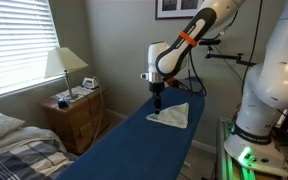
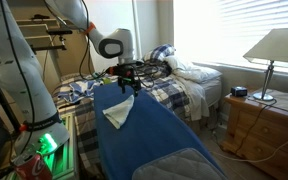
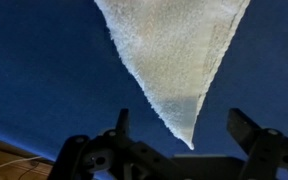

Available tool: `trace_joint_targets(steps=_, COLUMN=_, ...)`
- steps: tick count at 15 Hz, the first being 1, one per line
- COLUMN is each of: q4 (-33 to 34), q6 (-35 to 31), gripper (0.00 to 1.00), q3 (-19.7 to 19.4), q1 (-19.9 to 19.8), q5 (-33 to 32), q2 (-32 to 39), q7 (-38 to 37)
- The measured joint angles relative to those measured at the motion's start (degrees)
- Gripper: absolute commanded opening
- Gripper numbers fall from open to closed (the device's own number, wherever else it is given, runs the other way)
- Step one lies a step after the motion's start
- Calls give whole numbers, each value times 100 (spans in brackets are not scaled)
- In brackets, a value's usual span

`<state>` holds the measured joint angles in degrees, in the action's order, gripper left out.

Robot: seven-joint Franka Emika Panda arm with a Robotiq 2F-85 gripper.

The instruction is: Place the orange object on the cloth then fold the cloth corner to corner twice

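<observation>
My gripper should next move down a little onto the cloth's pointed tip [image 2: 133,97] [image 3: 188,138] and close there, because that tip is just below my gripper, between the open fingers.
The cloth [image 1: 172,116] lies folded into a white triangle on the long dark blue sheet [image 1: 142,148]; it also shows in an exterior view [image 2: 118,112]. In the wrist view the cloth [image 3: 174,50] narrows to a point that ends between my fingers. My gripper [image 3: 182,120] hangs open just above that tip, with nothing held. In both exterior views the gripper [image 1: 157,102] [image 2: 131,88] points down over the cloth's corner. An orange band is on my arm.
A wooden nightstand [image 1: 76,115] with a lamp [image 1: 64,64] stands beside the blue sheet, and a bed [image 2: 179,85] with a plaid cover lies behind it. The white robot base [image 1: 264,154] stands at the sheet's side. A grey quilted pad [image 2: 189,165] lies at one end.
</observation>
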<state>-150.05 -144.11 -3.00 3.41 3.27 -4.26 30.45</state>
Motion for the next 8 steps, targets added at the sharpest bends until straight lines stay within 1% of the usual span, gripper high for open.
trace_joint_targets(steps=3, q4=123, q6=-119, gripper=99, q3=112, q1=3, q5=19, q2=233, q7=158)
trace_joint_targets(steps=4, q4=155, q6=-152, gripper=96, q3=163, q1=5, q5=52, q2=295, q7=200)
trace_joint_targets(steps=5, q4=188, q6=-170, gripper=82, q3=218, q1=6, q5=96, q2=350, q7=241)
trace_joint_targets(steps=6, q4=214, q6=-186, gripper=71, q3=272, q1=6, q5=131, q2=403, q7=278)
trace_joint_targets(steps=7, q4=240, q6=-205, gripper=71, q3=321, q1=6, q5=149, q2=453, q7=298)
trace_joint_targets(steps=8, q4=264, q6=-218, gripper=65, q3=360, q1=6, q5=152, q2=495, q7=308)
